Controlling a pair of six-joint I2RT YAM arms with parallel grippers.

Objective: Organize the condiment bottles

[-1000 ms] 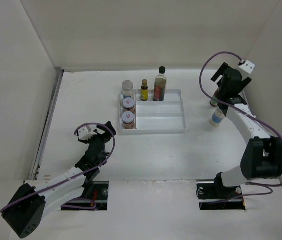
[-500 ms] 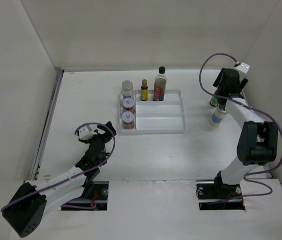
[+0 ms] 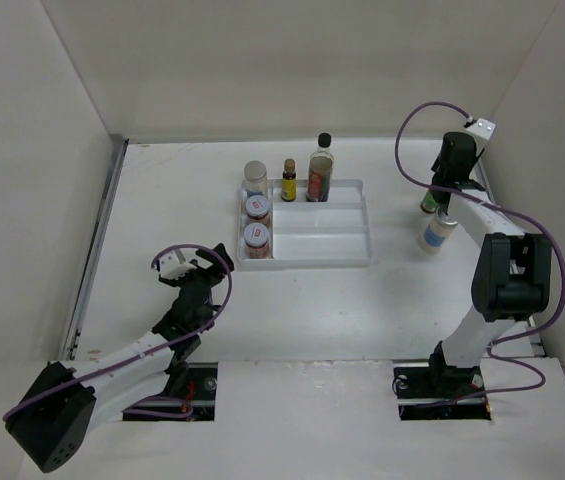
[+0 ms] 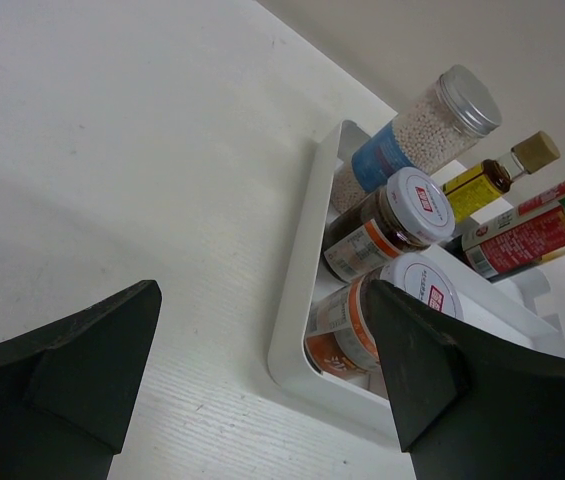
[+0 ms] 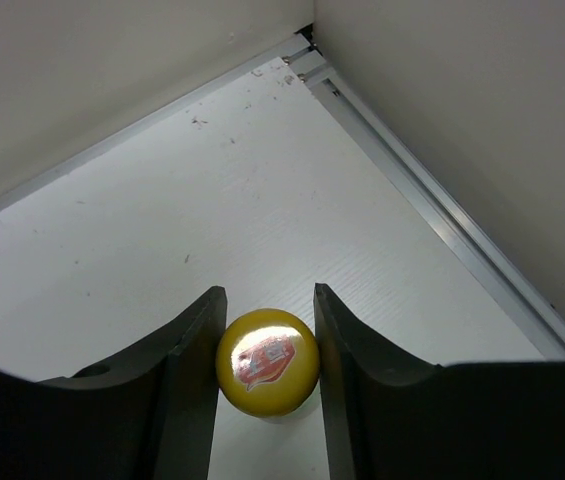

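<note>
The free tray spot beside the tall dark bottle (image 3: 321,168) lies left of my right gripper in the top view, so I should raise it, cross there, lower and release.
My right gripper (image 5: 267,345) is shut on the yellow cap (image 5: 267,362) of the green bottle (image 3: 427,204), which stands near the right wall; both fingers touch the cap. A clear shaker (image 3: 435,234) stands just in front of it on the table. The white tray (image 3: 312,248) holds another shaker (image 3: 255,178), two red-labelled jars (image 3: 257,209) (image 3: 255,238), a tiny brown bottle (image 3: 289,180) and the tall dark bottle (image 3: 321,168). My left gripper (image 3: 194,270) hangs open and empty, low over the table and short of the tray's near left corner (image 4: 297,300).
The back wall and the right wall meet close behind the green bottle, with a metal rail (image 5: 442,215) along the table's edge. The tray's middle and right compartments (image 3: 332,225) hold nothing.
The right jaws have closed from wide open onto the yellow cap, and the right wrist has shifted slightly toward the back. The left arm has not moved.
</note>
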